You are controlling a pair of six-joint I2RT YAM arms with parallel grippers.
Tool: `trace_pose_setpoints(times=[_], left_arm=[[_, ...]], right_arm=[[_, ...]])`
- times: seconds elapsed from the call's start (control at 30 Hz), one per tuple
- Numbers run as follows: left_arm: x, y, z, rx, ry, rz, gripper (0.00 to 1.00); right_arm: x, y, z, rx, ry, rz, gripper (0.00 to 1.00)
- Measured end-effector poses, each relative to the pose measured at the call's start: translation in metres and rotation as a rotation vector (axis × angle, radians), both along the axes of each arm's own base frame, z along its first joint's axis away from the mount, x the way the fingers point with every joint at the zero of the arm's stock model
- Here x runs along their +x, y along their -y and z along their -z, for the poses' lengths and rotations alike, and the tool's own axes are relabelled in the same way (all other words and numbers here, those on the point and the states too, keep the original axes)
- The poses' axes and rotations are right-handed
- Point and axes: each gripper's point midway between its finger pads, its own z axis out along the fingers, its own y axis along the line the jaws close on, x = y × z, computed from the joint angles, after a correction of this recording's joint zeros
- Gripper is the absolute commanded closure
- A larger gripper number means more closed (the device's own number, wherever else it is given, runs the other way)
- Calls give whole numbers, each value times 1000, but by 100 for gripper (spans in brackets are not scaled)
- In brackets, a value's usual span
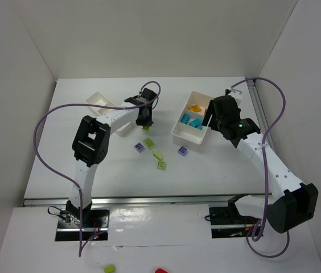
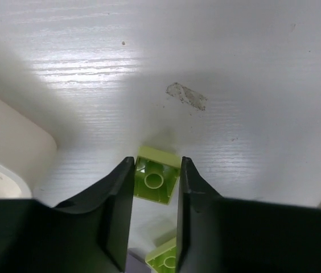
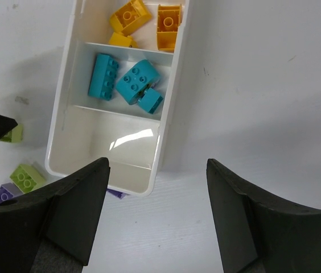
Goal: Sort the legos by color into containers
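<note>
My left gripper carries the lime green lego up and over the larger tray's near section (image 1: 188, 133) next.
My left gripper (image 1: 145, 123) (image 2: 156, 161) is shut on a lime green lego (image 2: 156, 181), gripped upside down at the fingertips just above the table. More lime legos (image 1: 148, 142) (image 1: 161, 165) and purple legos (image 1: 140, 147) (image 1: 182, 150) lie loose in the middle. The larger three-section tray (image 1: 178, 135) (image 3: 173, 85) holds orange-yellow legos (image 3: 129, 16) in its far section and cyan legos (image 3: 138, 79) in its middle one; its near section is bare. My right gripper (image 1: 210, 116) (image 3: 157, 164) is open and empty over that tray's near right corner.
The smaller tray (image 1: 101, 101) (image 2: 7, 151) lies just left of my left gripper, partly under the left arm. White walls enclose the table on three sides. A scuff mark (image 2: 186, 95) shows on the table ahead of the left fingers.
</note>
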Motion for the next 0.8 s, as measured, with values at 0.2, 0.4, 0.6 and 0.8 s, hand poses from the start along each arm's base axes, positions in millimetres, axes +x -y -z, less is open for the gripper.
trace_pose_setpoints(times=[0.2,0.4,0.6,0.8], left_arm=[[-2,2,-9,-7,-1,33,65],[4,8,-35,-31,41,59,69],[2,24,-65,-113,61,105,69],[-9,78,-114,-239,117,234,69]], right_arm=[[0,1,-1,2,5,9,24],[0,1,-1,2,5,10,24],[0,2,-1,0,6,12,24],[0,2,-1,-2,5,15,24]])
